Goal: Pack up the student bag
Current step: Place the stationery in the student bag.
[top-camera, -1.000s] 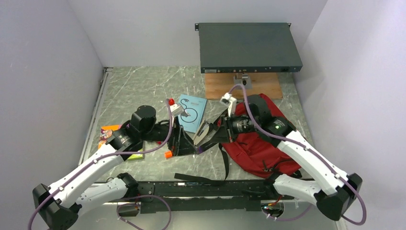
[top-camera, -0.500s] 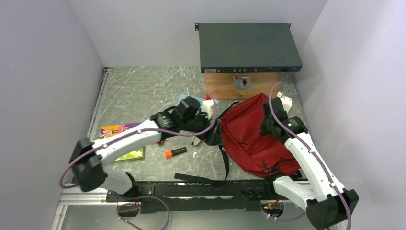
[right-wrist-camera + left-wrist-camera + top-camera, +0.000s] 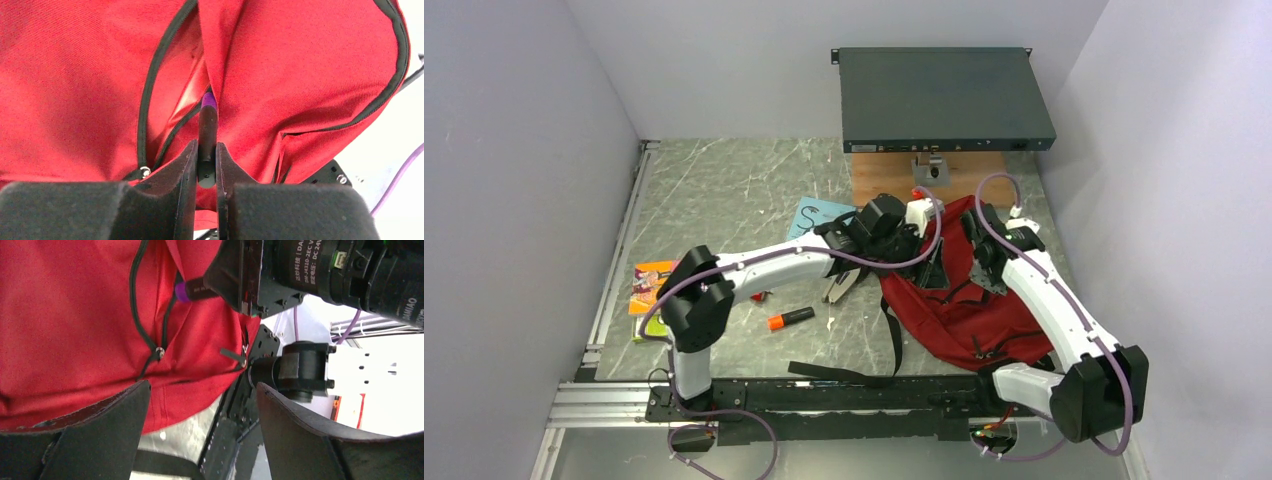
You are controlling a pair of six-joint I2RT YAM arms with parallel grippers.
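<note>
My right gripper turns and lowers the black marker into the gap between the zipper lines next, since the purple tip only reaches the fold.
The student bag is dark red with black zipper trim and lies at the right of the table. My right gripper is shut on a black marker with a purple tip. The tip points into a fold of the bag beside a zipper line. In the right wrist view the gripper clamps the marker's rear end. My left gripper is open and empty just above the bag's left part. In the left wrist view its fingers straddle the bag's red edge, and the marker shows above.
A light blue book lies under the left arm. An orange marker and a colourful book lie to the left. Black bag straps trail toward the near edge. A dark equipment box on a wooden board stands behind.
The left arm has stretched further right, from the table middle onto the bag. The right gripper, holding the marker, has swung from above the bag's left side down to its opening.
</note>
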